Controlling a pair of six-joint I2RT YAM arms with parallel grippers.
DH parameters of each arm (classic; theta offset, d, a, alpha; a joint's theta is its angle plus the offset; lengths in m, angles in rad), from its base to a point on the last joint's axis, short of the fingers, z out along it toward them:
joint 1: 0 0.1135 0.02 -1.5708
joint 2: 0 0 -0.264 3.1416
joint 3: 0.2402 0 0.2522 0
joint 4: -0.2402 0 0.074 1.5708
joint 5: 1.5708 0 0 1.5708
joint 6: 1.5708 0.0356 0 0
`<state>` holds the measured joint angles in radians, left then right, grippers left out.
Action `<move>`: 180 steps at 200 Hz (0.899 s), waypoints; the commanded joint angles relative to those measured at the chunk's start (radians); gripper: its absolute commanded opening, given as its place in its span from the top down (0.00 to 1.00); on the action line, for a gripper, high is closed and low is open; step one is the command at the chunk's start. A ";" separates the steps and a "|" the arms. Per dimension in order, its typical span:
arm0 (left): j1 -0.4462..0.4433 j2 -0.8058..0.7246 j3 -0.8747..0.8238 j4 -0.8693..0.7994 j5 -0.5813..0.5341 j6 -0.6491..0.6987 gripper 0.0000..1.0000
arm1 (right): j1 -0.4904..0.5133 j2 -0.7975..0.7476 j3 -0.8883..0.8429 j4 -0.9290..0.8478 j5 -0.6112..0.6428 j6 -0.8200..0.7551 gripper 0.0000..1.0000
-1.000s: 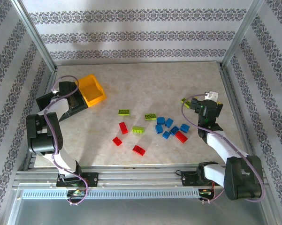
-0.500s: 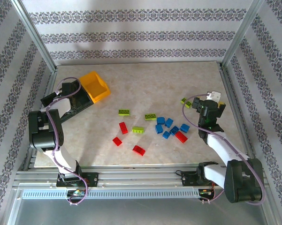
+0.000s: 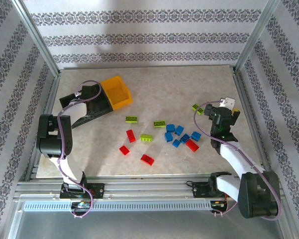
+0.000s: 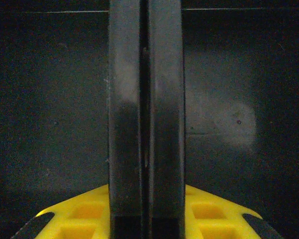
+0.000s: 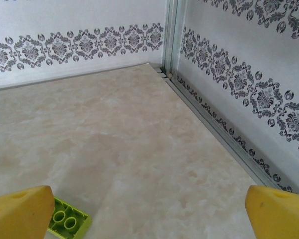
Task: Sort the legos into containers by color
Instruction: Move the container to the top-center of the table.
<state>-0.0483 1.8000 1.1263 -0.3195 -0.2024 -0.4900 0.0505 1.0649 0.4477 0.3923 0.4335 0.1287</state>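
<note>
The slanted row should come toward the middle of the table next, onto the bare tabletop past the yellow-orange bin. My left gripper should drag it there, turn it straight and let go of the two touching sides between its black bins.
The containers are a joined row: a yellow-orange bin (image 3: pixel 116 92) and black bins (image 3: pixel 102 107), lying slanted at the back left. My left gripper (image 3: pixel 92 94) reaches into the black part and is shut on a black dividing wall (image 4: pixel 145 99), my left gripper (image 4: pixel 145 214) clamping it from both sides. Loose legos lie mid-table: lime ones (image 3: pixel 132 119), red ones (image 3: pixel 131 135) and a blue cluster (image 3: pixel 179 134). My right gripper (image 3: pixel 215 110) stands open at the right, a lime brick (image 3: pixel 196 107) just left of it. That lime brick (image 5: pixel 67 219) lies beside the left finger (image 5: pixel 20 211).
Metal frame posts and patterned walls close in the table on three sides; the far right corner (image 5: pixel 164 67) is near my right gripper. A red brick (image 3: pixel 191 145) lies next to the blue cluster, below the right wrist.
My left gripper has closed on the black wall and dragged the row of containers to the right, toward the table's middle. The right arm shifted slightly; its gripper stays open.
</note>
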 commanded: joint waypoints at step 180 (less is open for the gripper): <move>-0.425 0.254 0.289 -0.074 -0.017 -0.188 0.83 | 0.011 -0.008 -0.004 0.005 -0.016 0.024 0.02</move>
<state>-0.4366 1.9900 1.3754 -0.3691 -0.2710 -0.6300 0.0505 1.0523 0.4400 0.3920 0.4282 0.1326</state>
